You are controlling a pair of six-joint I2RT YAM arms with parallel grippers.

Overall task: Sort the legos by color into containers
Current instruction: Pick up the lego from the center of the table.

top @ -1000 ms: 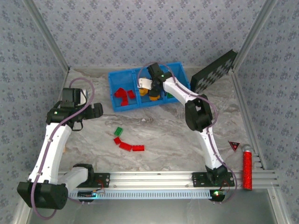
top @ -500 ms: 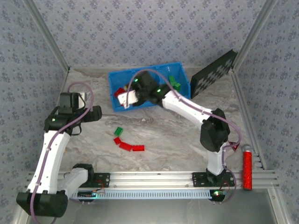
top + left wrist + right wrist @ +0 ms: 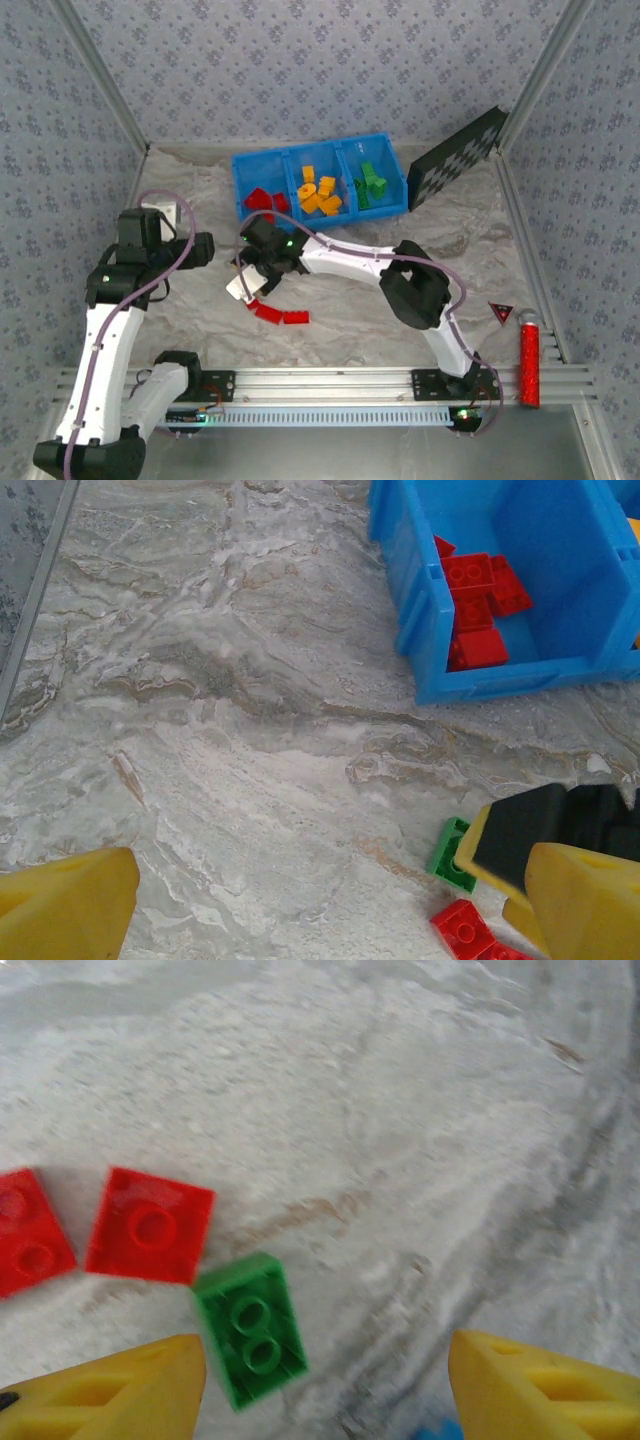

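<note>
The robot will next move its right gripper toward the red bricks and lower it until both fingers are on either side of the long sides of the green brick (image 3: 250, 1328), which lies below and off-center that way.
The blue containers (image 3: 392, 196) stand at the back, with red legos (image 3: 262, 200) in the left compartment, orange-yellow ones (image 3: 318, 194) in the middle and green ones (image 3: 370, 183) on the right. My right gripper (image 3: 256, 284) hovers open just over the loose bricks on the table. In the right wrist view a green brick (image 3: 250, 1328) lies beside the left finger of that gripper (image 3: 325, 1390), with two red bricks (image 3: 150, 1225) further left. My left gripper (image 3: 330, 910) is open and holds nothing, and its view shows the green brick (image 3: 452, 855) and a red one (image 3: 462, 928).
A black checker-patterned panel (image 3: 455, 155) leans at the back right. A red cylinder (image 3: 528, 362) and a small dark triangle (image 3: 500, 312) lie near the right edge. Two more red bricks (image 3: 280, 315) lie in front of the right gripper. Patterned walls close in three sides.
My right arm swung from over the tray down and left to the loose bricks on the table, and its jaws opened wider. The left arm shifted slightly.
</note>
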